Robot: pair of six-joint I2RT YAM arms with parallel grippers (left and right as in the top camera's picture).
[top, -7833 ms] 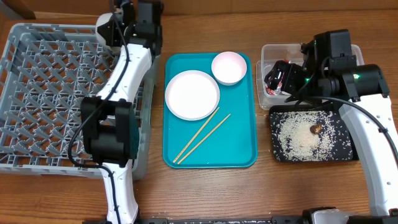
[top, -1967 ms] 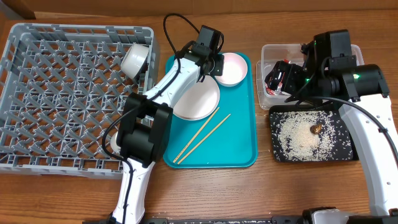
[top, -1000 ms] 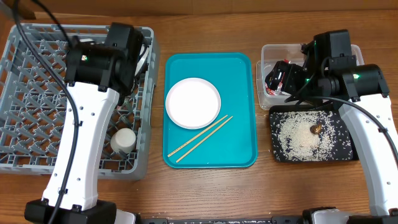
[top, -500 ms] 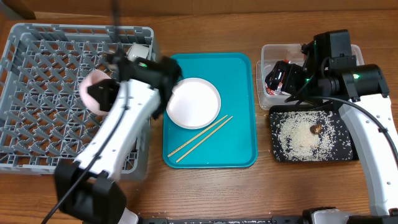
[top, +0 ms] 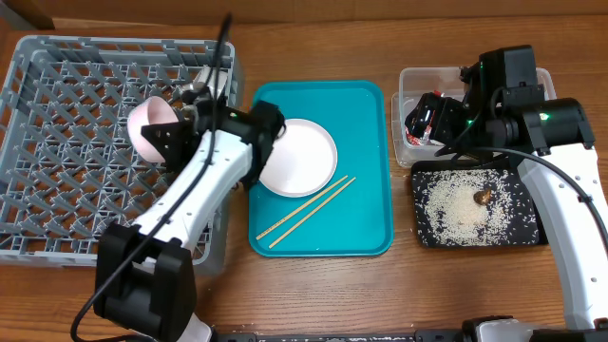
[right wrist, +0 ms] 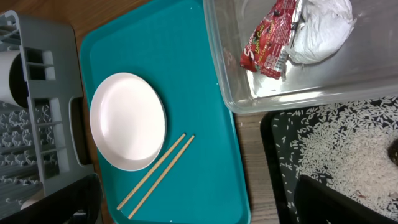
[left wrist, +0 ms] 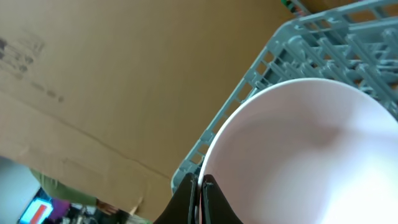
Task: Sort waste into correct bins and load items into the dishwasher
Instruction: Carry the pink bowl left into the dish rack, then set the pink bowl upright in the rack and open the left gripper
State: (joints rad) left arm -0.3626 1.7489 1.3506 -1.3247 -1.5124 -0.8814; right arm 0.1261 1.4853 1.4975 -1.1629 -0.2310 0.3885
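My left gripper needs to bring the bowl down and to the right in the overhead view onto the rack's wires [top: 174,104] beside the other bowl, then release it, as the pegs are empty.
My left gripper [top: 178,135] is shut on the rim of a pink bowl [top: 149,126] and holds it tilted above the grey dish rack [top: 66,142]. The left wrist view shows the jaws [left wrist: 200,186] pinching the bowl [left wrist: 311,155] over the rack [left wrist: 298,43]. A white bowl [top: 207,80] lies at the rack's far right corner. The white plate [top: 299,157] and chopsticks [top: 304,211] lie on the teal tray [top: 366,190]. My right gripper [top: 432,119] hangs open and empty over the clear tub [top: 408,81], which holds the red wrapper [right wrist: 268,38] and tissue [right wrist: 320,28].
The black tray [top: 421,233] in front of the tub holds loose rice [top: 456,204] and the brown bit [top: 483,198]. A cardboard wall [left wrist: 124,74] stands behind the rack. The left arm crosses the rack's right wall and the teal tray's left edge.
My left arm has swung well to the side, and the bowl it holds has moved from the teal tray to over the rack. The right arm has not moved, but the plate and chopsticks have shifted a little on the tray.
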